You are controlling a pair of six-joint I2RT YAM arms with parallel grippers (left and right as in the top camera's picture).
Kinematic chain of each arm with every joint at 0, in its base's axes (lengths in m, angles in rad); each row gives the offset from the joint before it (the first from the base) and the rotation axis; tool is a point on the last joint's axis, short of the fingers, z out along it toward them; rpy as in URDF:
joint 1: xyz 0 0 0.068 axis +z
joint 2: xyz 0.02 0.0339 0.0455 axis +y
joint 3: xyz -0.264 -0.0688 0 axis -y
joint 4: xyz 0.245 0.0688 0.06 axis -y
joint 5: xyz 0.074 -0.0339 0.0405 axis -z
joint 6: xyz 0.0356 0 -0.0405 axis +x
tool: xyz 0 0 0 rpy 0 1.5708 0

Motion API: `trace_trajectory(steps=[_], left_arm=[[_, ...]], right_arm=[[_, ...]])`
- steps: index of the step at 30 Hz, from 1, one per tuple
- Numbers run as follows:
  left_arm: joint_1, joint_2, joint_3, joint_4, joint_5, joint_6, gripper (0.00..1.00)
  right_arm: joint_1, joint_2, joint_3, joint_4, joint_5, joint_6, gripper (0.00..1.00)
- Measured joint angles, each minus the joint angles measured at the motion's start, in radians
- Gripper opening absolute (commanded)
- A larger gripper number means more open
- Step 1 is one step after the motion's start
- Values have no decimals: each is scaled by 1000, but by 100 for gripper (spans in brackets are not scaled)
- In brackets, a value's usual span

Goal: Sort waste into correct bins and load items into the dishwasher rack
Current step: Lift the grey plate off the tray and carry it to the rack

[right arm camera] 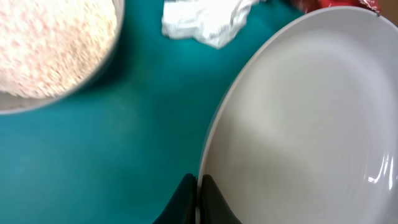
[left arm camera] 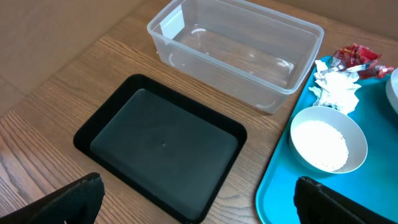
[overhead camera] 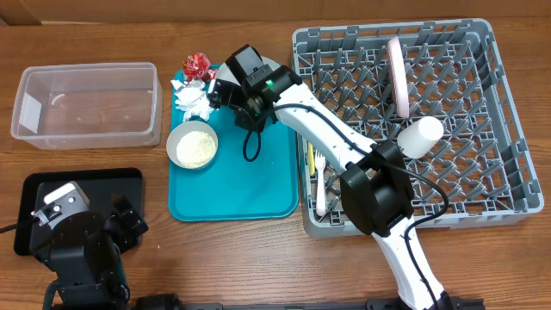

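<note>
The robot next needs to lift the plate in its right gripper across and lower it upright into slots (overhead camera: 366,72) beside the pink plate, because they are to the gripper's right in the overhead view.
My right gripper (right arm camera: 198,200) is shut on the left rim of a pale grey plate (right arm camera: 311,124) over the teal tray (right arm camera: 137,143); in the overhead view the gripper (overhead camera: 227,91) hides most of the plate. The white napkin (overhead camera: 193,101), the red-and-silver wrapper (overhead camera: 196,65) and the cream bowl of rice grains (overhead camera: 193,145) sit on the tray's left side. My left gripper (left arm camera: 199,208) is open and empty above the near edge of the black tray (left arm camera: 161,143). The clear tub (left arm camera: 236,50) stands empty behind it.
The grey rack (overhead camera: 504,129) stands at the right. It holds an upright pink plate (overhead camera: 398,76), a white cup (overhead camera: 420,135) on its side, a yellow spoon (overhead camera: 311,159) and a white fork (overhead camera: 319,185). My right arm stretches from the rack's front across the teal tray (overhead camera: 250,185).
</note>
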State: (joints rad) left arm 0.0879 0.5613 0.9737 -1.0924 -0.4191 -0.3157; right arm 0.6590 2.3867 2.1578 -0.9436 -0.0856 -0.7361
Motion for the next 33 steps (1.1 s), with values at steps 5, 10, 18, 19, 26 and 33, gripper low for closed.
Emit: trace_trajectory(steps=[5, 10, 18, 19, 26, 33], left_arm=[[0, 0, 0, 0, 0, 0, 100], [0, 0, 0, 0, 0, 0, 100], [0, 0, 0, 0, 0, 0, 100], [0, 0, 0, 0, 0, 0, 100], [0, 0, 0, 0, 0, 0, 100], [0, 0, 0, 0, 0, 0, 100]], right_arm=[[15, -58, 20, -8, 5, 14, 4], [16, -158, 22, -10, 8, 45, 4], [-3, -370, 28, -72, 3, 303, 4], [-19, -397, 30, -100, -14, 339, 4], [-323, -510, 44, -349, -413, 406, 4], [-603, -510, 3, -451, -746, 289, 4]])
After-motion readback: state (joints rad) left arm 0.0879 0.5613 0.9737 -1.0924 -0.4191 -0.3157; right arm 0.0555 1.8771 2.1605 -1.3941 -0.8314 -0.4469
